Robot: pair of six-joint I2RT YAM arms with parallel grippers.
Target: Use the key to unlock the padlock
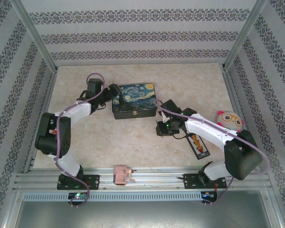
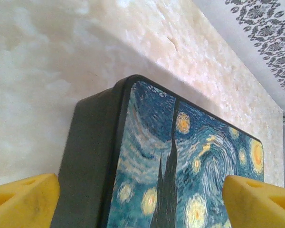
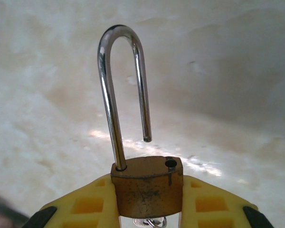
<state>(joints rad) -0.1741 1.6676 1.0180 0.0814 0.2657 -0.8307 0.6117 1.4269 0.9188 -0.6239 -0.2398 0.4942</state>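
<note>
My right gripper lowers the padlock onto the tabletop in front of the painted box next and releases the brass body, since that tabletop is bare.
My right gripper (image 3: 149,195) is shut on the padlock (image 3: 147,187), its yellow fingers (image 3: 88,206) pressing the brass body from both sides. The silver shackle (image 3: 115,80) stands raised, its short leg hanging free above its hole in the body. A scrap of silver metal (image 3: 150,222) peeks out under the body; I cannot tell if it is the key. In the top view the right gripper (image 1: 162,128) hovers low over the table in front of the painted box. My left gripper (image 2: 141,202) is open, its jaws spread wide over the box's left end (image 1: 115,93).
The dark blue starry-night box (image 1: 134,100) (image 2: 180,156) lies mid-table. A pink plush toy (image 1: 229,121) and a printed card (image 1: 198,145) lie by the right arm. A small pink object (image 1: 121,175) rests on the front rail. Patterned walls enclose the table.
</note>
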